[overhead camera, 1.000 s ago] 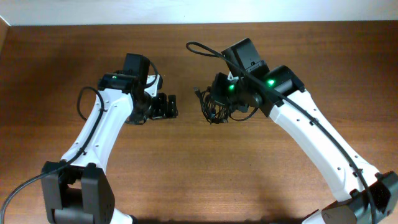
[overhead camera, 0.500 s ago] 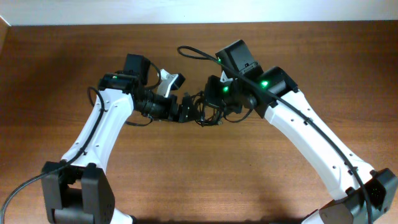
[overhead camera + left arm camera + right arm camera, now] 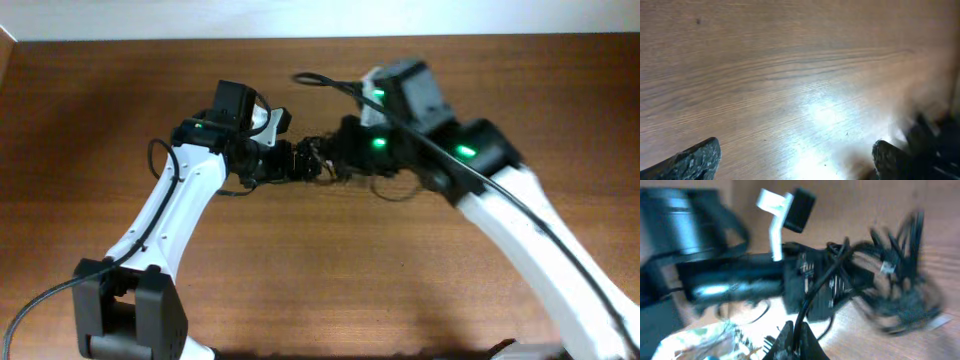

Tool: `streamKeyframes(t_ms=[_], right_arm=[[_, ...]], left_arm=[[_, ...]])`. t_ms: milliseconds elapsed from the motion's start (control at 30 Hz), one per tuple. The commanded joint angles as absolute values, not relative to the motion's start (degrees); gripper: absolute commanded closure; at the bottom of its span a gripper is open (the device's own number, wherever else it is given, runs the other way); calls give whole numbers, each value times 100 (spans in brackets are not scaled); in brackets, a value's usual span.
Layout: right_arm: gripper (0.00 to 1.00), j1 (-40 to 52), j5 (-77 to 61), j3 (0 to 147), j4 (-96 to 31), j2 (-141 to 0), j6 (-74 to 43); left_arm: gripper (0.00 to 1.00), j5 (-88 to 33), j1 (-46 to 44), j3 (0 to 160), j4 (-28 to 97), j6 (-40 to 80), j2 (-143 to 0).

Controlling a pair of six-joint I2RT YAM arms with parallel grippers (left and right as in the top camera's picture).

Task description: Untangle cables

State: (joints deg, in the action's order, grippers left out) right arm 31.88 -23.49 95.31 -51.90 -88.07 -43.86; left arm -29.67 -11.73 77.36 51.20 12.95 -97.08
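Observation:
My right gripper draws up and away from the left gripper next, over bare wood, to pull on the thin piece of cable that runs on into the bundle, but the cable will slip out of its shut fingers.
The cables (image 3: 322, 152) are one small black knotted bundle held well above the brown table (image 3: 300, 270), between the two grippers. My right gripper (image 3: 345, 150) is shut on one thin black strand, which runs up between its fingertips in the right wrist view (image 3: 797, 340). The blurred tangle (image 3: 895, 285) hangs beyond them. My left gripper (image 3: 305, 160) is right against the bundle's left side. In the left wrist view its fingers (image 3: 795, 162) are wide apart with only bare wood between them. A dark blur of cable (image 3: 932, 142) lies just past the right finger.
A thin black loop (image 3: 395, 192) of the arm's own cable hangs under the right arm. The thicker arm cable (image 3: 325, 80) arches behind the right wrist. A pale wall strip (image 3: 320, 18) borders the table's far edge.
My left gripper has moved right from open table until it meets the bundle. My right arm has risen and shifted slightly up and right, carrying the bundle.

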Motion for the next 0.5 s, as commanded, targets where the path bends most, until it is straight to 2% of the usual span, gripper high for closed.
streamKeyframes(t_ms=[0, 267, 400, 467], right_arm=[[96, 2864, -2104, 9596, -5238, -7719, -4191], [96, 2613, -1898, 9596, -5332, -6781, -4193], [95, 2613, -1269, 9596, -5789, -6845, -4195], [86, 2613, -1109, 9592, -6123, -6976, -4193]], left_arm=[[1, -2340, -1164, 7765, 5127, 1671, -9751], [1, -1865, -1164, 7765, 5127, 2038, -9756], [1, -2244, -1164, 7765, 5177, 2005, -9756], [1, -2860, -1164, 7765, 5183, 1632, -9756]])
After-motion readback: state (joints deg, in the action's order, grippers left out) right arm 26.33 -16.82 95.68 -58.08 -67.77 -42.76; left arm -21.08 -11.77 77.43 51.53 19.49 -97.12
